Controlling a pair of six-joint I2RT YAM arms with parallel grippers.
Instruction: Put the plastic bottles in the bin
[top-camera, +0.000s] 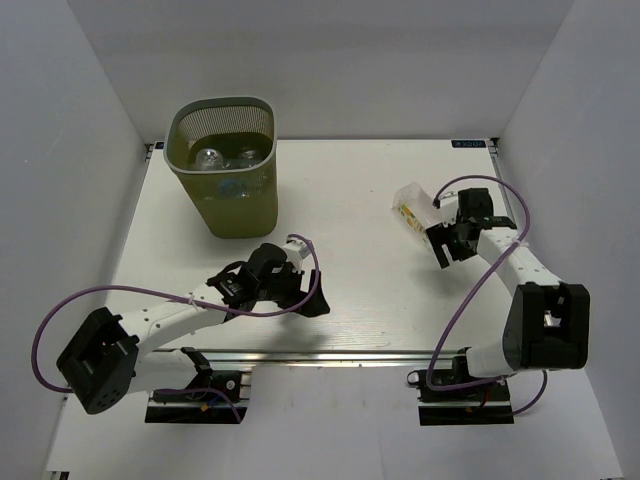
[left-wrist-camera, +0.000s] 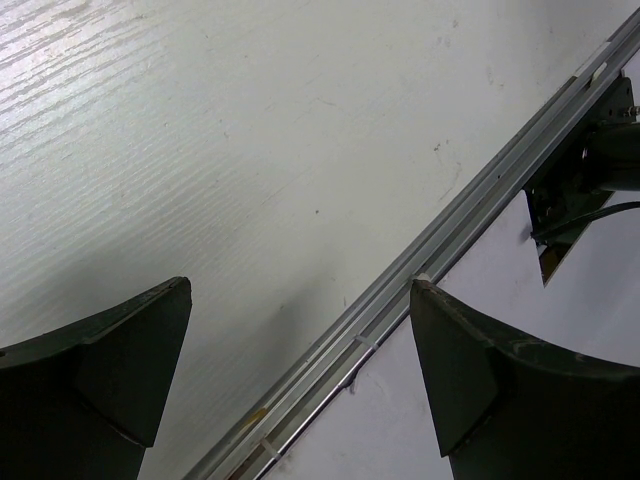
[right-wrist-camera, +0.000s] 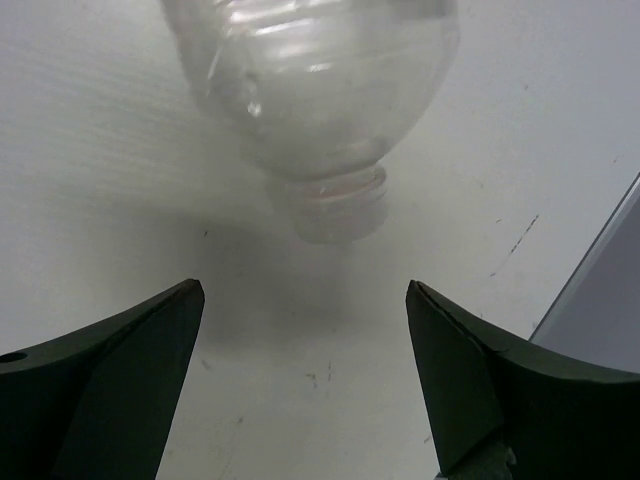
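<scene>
My right gripper moves outward and closes around the capped neck (right-wrist-camera: 334, 205) next, since the bottle's white cap still lies just ahead of the open fingers.
The olive-green mesh bin (top-camera: 225, 200) stands at the table's far left, with clear plastic bottles (top-camera: 212, 158) inside it. One clear bottle with a cream label (top-camera: 412, 204) lies on the table at the right. In the right wrist view this bottle (right-wrist-camera: 320, 90) lies just ahead of the fingers, its clear neck (right-wrist-camera: 335, 205) pointing at my right gripper (right-wrist-camera: 305, 290). My right gripper (top-camera: 446, 240) is open and empty, just short of the neck. My left gripper (top-camera: 302, 298) is open and empty near the table's front edge, and it shows open in the left wrist view (left-wrist-camera: 300, 285).
A metal rail (left-wrist-camera: 420, 270) runs along the table's front edge under the left gripper. Purple cables (top-camera: 470, 290) loop beside both arms. White walls close in the table at the back and on both sides.
</scene>
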